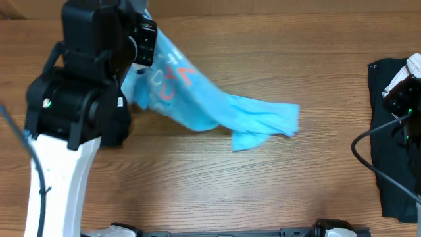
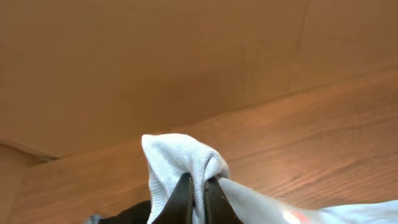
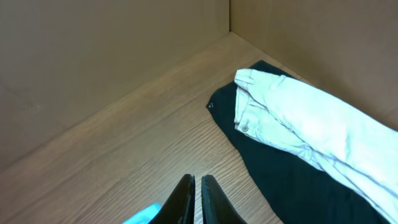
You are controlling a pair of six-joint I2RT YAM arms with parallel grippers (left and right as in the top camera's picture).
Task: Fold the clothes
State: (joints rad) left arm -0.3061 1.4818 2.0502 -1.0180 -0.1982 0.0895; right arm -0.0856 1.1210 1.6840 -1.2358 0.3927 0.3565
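My left gripper carries the T-shirt's bunched fold outward next. It then lowers it onto bare tabletop by the back wall [image 1: 186, 24] [image 2: 252, 140], below and outward of the gripper, and releases it.
The light blue T-shirt [image 1: 217, 108] with red and white letters hangs from my left gripper [image 1: 150, 46] at the back left and trails down to the right onto the table, bunched at its far end. In the left wrist view my left gripper [image 2: 198, 182] is shut on a pinched fold of the T-shirt [image 2: 180, 155], held above the table. My right gripper [image 3: 198, 179] is shut and empty, far to the right [image 1: 396, 92]. A corner of the T-shirt [image 3: 144, 215] shows at the bottom of the right wrist view.
A black garment [image 1: 395, 151] lies at the right edge of the table, with a pale pair of trousers [image 3: 311, 118] on top of it [image 3: 292, 180]. My left arm's base [image 1: 66, 131] stands at the left. Brown walls enclose the back.
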